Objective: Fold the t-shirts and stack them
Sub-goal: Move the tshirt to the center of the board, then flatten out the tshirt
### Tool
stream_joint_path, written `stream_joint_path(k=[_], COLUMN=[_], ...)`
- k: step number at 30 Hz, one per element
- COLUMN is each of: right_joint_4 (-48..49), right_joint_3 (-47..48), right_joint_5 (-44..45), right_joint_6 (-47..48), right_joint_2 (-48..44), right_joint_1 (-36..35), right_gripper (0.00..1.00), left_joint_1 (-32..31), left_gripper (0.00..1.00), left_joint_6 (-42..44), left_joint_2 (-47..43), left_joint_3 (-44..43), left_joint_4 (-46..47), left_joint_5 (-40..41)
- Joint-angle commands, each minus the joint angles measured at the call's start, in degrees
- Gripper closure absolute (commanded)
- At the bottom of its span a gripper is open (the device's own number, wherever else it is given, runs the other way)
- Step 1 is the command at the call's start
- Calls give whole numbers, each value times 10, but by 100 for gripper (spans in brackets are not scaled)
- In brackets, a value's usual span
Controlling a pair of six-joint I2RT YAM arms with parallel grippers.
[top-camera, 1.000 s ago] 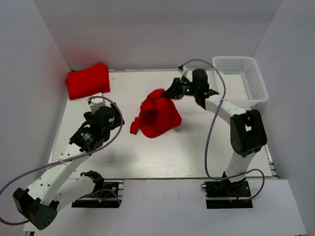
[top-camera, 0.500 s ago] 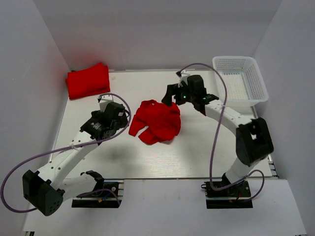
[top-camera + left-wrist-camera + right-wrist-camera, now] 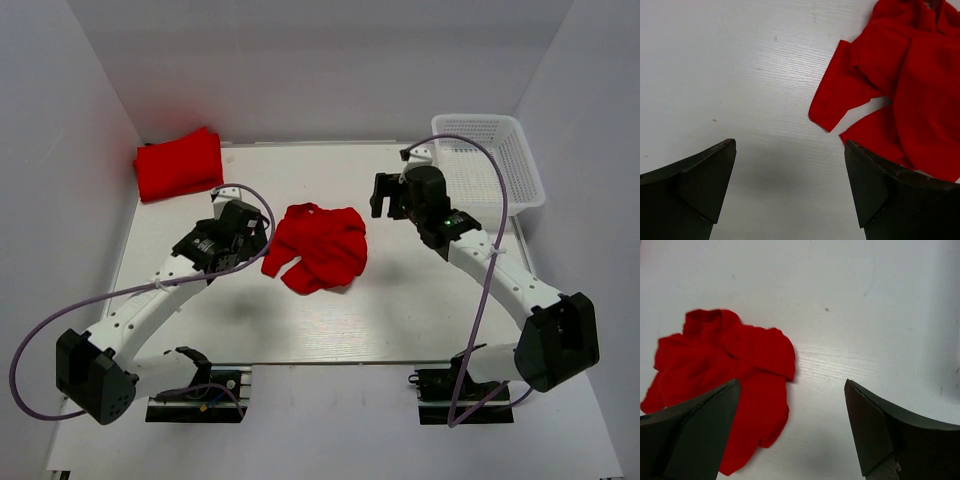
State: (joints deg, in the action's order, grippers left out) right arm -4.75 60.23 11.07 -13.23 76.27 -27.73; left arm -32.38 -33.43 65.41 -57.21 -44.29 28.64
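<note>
My left gripper moves down and to the right in the top view onto the crumpled shirt's flap tip (image 3: 269,270) (image 3: 823,121) below next. That flap tip sticks out alone.
A crumpled red t-shirt (image 3: 318,245) lies loose in the middle of the white table, also seen in the left wrist view (image 3: 900,85) and the right wrist view (image 3: 730,375). A second red t-shirt (image 3: 178,164), folded, sits at the back left corner. My left gripper (image 3: 256,232) hovers just left of the crumpled shirt, open, nothing between its fingers (image 3: 700,190). My right gripper (image 3: 384,196) hangs to the right of the shirt, apart from it, open and empty, fingers (image 3: 875,430) wide over bare table.
A white mesh basket (image 3: 490,160) stands at the back right, close behind the right arm. White walls close in the table (image 3: 330,320) on the left, back and right.
The right gripper let go of the t-shirt, which dropped flat onto the table, and drew back to the right. The left gripper moved forward and right toward the shirt's left edge.
</note>
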Motion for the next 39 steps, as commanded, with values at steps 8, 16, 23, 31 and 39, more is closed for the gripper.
stream_joint_path(k=[8,16,23,31,39], right_joint_4=[-66,-45,-7,34,62], right_joint_3=[-27,-36,-27,-25,7], right_joint_5=[62,-22,-69,-103,-84], right_joint_6=[-62,-87,-79,-85,-106], right_joint_2=[33,113,182,224,260], right_joint_1=[2,0,2,0,1], right_gripper=[10,15,18,24,50], left_joint_1=[2,2,14,30,30], left_gripper=[0,0,14,86,100], left_joint_6=[68,101,107,135,129], left_joint_2=[132,269,325,358,315], left_joint_3=[-9,-9,-4,8,-12], left_joint_4=[66,141,178,227,206], left_joint_5=[-69,-90,-84,-133,-89])
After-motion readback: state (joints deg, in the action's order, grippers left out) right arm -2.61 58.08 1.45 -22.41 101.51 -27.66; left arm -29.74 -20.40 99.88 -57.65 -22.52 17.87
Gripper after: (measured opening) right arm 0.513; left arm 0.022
